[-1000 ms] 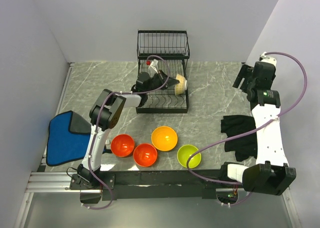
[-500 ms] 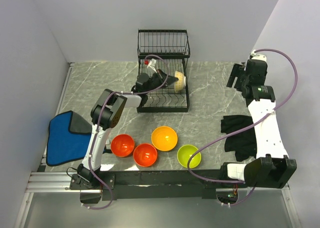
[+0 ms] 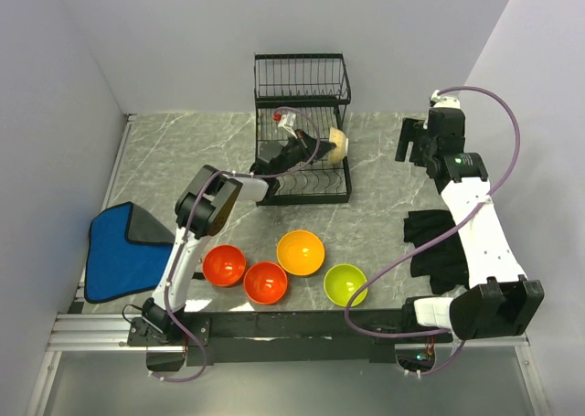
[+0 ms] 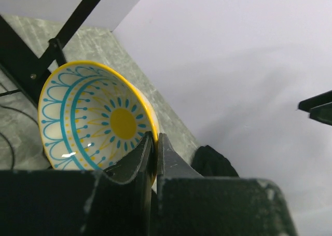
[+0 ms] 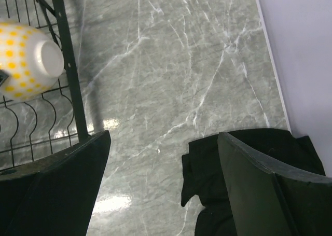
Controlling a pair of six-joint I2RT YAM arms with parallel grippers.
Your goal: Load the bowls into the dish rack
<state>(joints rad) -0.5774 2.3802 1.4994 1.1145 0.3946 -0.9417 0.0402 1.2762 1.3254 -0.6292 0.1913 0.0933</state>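
Next, my left gripper comes down among the end wires of the dish rack's lower shelf and releases the tilted bowl there, since it still hangs above them.
The black wire dish rack stands at the back middle of the table. My left gripper reaches into its lower tier, shut on the rim of the cream bowl with the blue-yellow pattern. In the left wrist view my gripper pinches that bowl, which is tilted on its side. The bowl also shows in the right wrist view at the rack's right end. My right gripper is open and empty, to the right of the rack. Two red-orange bowls, an orange bowl and a lime green bowl sit near the front. The blue bowl is out of view.
A blue folded cloth lies at the left edge. A black cloth lies under the right arm and shows in the right wrist view. Walls close in the back and both sides.
My right arm has swung left and further back, towards the rack. My left gripper has pushed the patterned bowl slightly right, and the rack has shifted a little right with it.
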